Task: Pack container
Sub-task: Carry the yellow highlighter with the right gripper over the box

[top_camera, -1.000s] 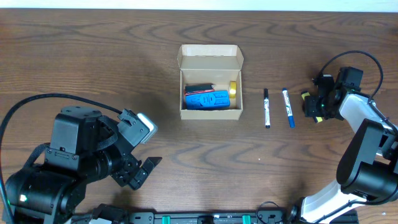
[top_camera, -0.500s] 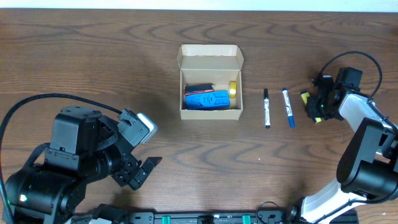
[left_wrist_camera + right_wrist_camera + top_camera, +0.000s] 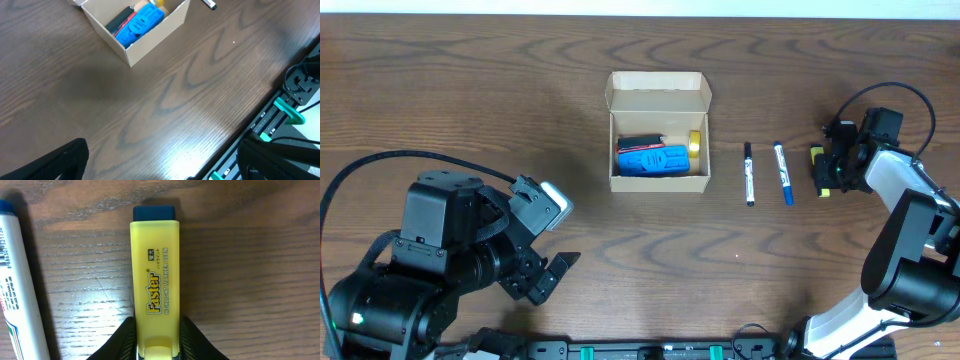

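The blue object in the open container is to the left of my right gripper in the overhead view. My right gripper will lift the highlighter that way next and release it there.
The container (image 3: 658, 182), a tan cardboard box with its flap lid open at the back, stands at the table's middle and holds a blue object (image 3: 655, 160), a black item and a yellow one; it also shows in the left wrist view (image 3: 150, 37). My right gripper (image 3: 828, 172) is shut on a yellow highlighter (image 3: 155, 280) with a dark cap, low over the table at the far right. A black pen (image 3: 749, 174) and a blue pen (image 3: 783, 173) lie between box and highlighter. My left gripper (image 3: 552, 275) is open and empty at the front left.
The blue pen's white barrel (image 3: 15, 290) lies just left of the highlighter. A black rail with teal clamps (image 3: 285, 110) runs along the table's front edge. Cables loop by both arms.
The right gripper has closed on the highlighter, turning the highlighter nearer to upright in the overhead view. The left arm has not moved.
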